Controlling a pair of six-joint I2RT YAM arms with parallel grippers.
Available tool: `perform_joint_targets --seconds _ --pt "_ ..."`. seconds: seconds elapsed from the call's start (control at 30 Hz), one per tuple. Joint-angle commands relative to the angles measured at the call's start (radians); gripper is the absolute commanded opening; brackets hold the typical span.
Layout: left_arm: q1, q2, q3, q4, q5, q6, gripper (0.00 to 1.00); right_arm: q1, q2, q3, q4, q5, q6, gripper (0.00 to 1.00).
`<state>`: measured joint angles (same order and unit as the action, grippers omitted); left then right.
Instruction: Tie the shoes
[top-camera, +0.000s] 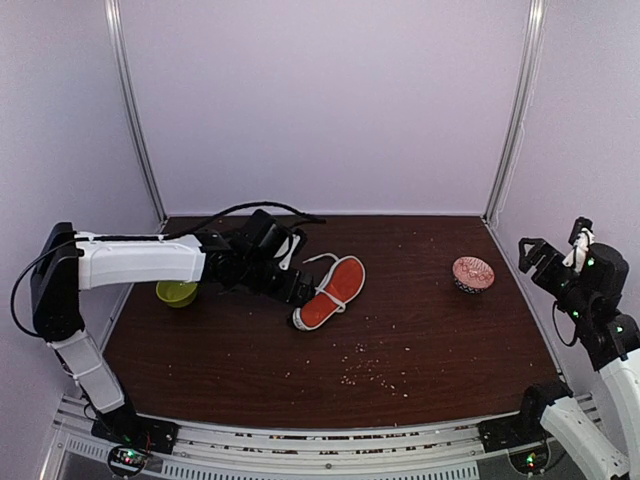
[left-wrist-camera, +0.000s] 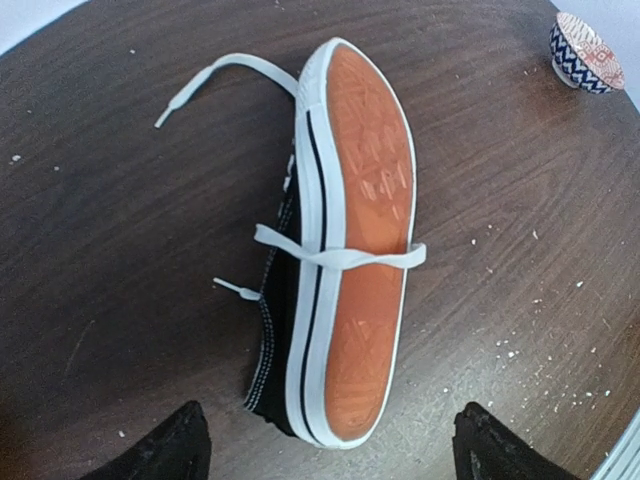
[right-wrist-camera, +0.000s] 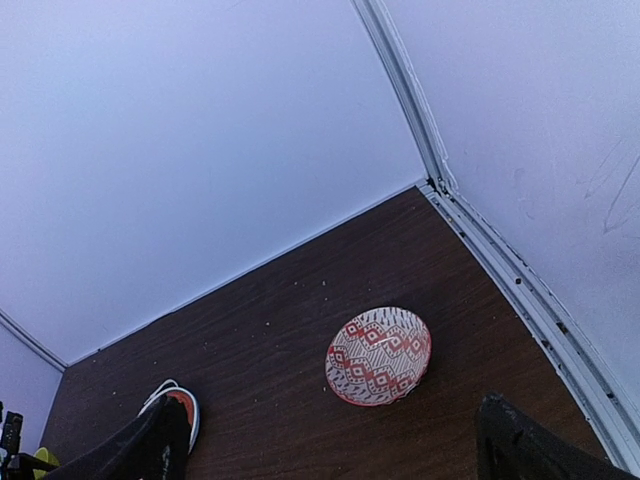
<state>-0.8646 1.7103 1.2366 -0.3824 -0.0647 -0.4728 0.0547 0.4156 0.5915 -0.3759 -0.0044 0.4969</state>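
The left gripper's open fingers are still above the sneaker's near, narrow end (top-camera: 309, 319) (left-wrist-camera: 337, 405), so next the left gripper will lower them to either side of that end and close on it.
The black sneaker (top-camera: 333, 292) lies on its side on the dark wooden table, with its orange-red sole (left-wrist-camera: 370, 230) and white edging facing up. One white lace (left-wrist-camera: 340, 258) is wrapped across the sole. Another lace (left-wrist-camera: 225, 72) trails off to the far left. My left gripper (top-camera: 292, 283) is open and empty, and in the left wrist view (left-wrist-camera: 330, 445) its fingers straddle the near, narrow end of the shoe without touching it. My right gripper (top-camera: 553, 243) is open and empty, raised at the right edge, far from the shoe. The right wrist view (right-wrist-camera: 335, 440) shows only the shoe's tip (right-wrist-camera: 183, 402).
A red-and-white patterned bowl (top-camera: 473, 273) sits at the right of the table and also shows in the wrist views (left-wrist-camera: 585, 52) (right-wrist-camera: 378, 355). A yellow-green bowl (top-camera: 176, 292) sits under the left arm. Crumbs (top-camera: 370, 365) are scattered near the front. White walls enclose the table.
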Motion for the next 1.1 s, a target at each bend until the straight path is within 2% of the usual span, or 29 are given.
perform_joint_targets --seconds 0.0,0.4,0.5,0.53,0.6,0.77,0.83,1.0,1.07 --pt "0.004 0.072 0.023 0.034 0.089 -0.030 0.86 -0.004 0.000 -0.034 0.031 -0.058 0.016 1.00" --pt "0.003 0.243 0.075 0.044 0.060 -0.051 0.87 -0.004 0.020 -0.047 0.048 -0.083 0.020 0.99" --pt "0.004 0.281 0.093 0.039 0.063 -0.060 0.83 -0.004 0.027 -0.050 0.049 -0.088 0.018 1.00" --pt "0.004 0.285 0.093 0.041 0.059 -0.064 0.79 -0.004 0.029 -0.049 0.049 -0.090 0.018 0.99" --pt "0.004 0.287 0.090 0.046 0.055 -0.070 0.65 -0.004 0.032 -0.047 0.053 -0.094 0.018 0.99" --pt "0.004 0.248 0.089 0.048 0.085 -0.100 0.13 -0.004 0.054 -0.048 0.077 -0.149 0.013 1.00" --pt "0.004 0.197 0.061 0.095 0.137 -0.122 0.00 -0.004 0.070 -0.048 0.094 -0.207 0.008 1.00" --pt "0.004 0.032 -0.029 0.260 0.276 -0.210 0.00 0.018 0.117 -0.040 0.139 -0.365 -0.027 1.00" --pt "0.004 -0.016 -0.027 0.273 0.334 -0.217 0.00 0.052 0.142 -0.024 0.147 -0.414 -0.054 1.00"
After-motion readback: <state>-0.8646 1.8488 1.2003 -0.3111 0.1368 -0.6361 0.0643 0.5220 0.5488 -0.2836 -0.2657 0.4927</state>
